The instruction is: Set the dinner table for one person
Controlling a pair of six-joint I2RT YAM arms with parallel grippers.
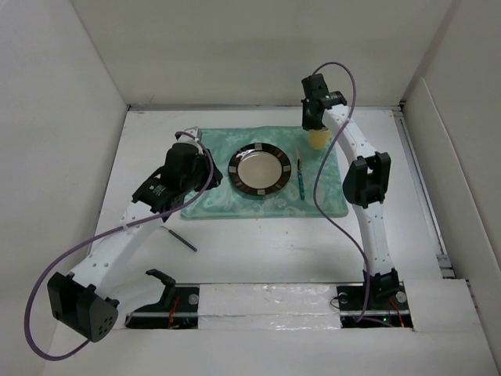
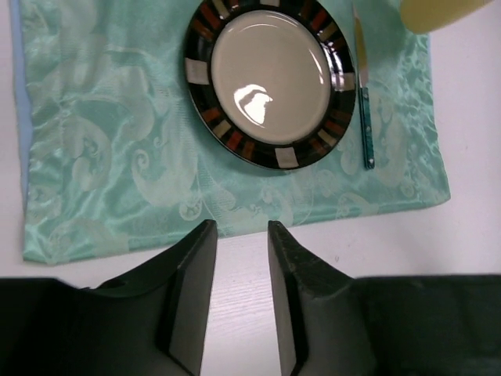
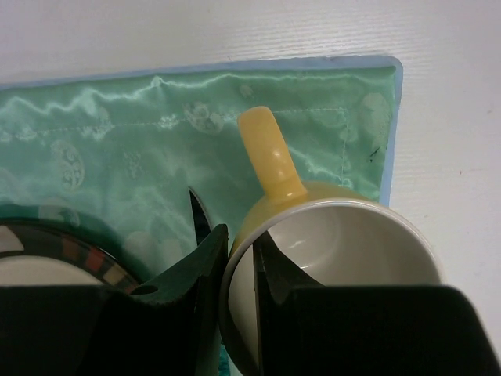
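Observation:
My right gripper will next lower the yellow mug (image 3: 344,235) onto the placemat's far corner (image 3: 338,145) beside the tip of the knife and let go of the mug's rim, because the plate and the knife leave that corner free.
The white dinner table (image 1: 258,247) carries a mint-green placemat (image 1: 211,196). On the mat lies a plate with a dark striped rim (image 1: 261,170), and a teal-handled knife (image 1: 300,178) lies to its right. My right gripper (image 3: 241,239) is shut on the rim of a yellow mug (image 3: 344,235), with one finger inside and one outside, at the mat's far right corner (image 1: 316,138). The mug's handle (image 3: 266,157) points away from the gripper. My left gripper (image 2: 239,235) is open and empty, raised near the mat's left front part (image 1: 202,166).
A thin dark utensil (image 1: 181,238) lies on the table in front of the mat's left corner, beside the left arm. White walls enclose the table at the back and on both sides. In the left wrist view the plate (image 2: 270,82) and the knife (image 2: 365,117) lie ahead.

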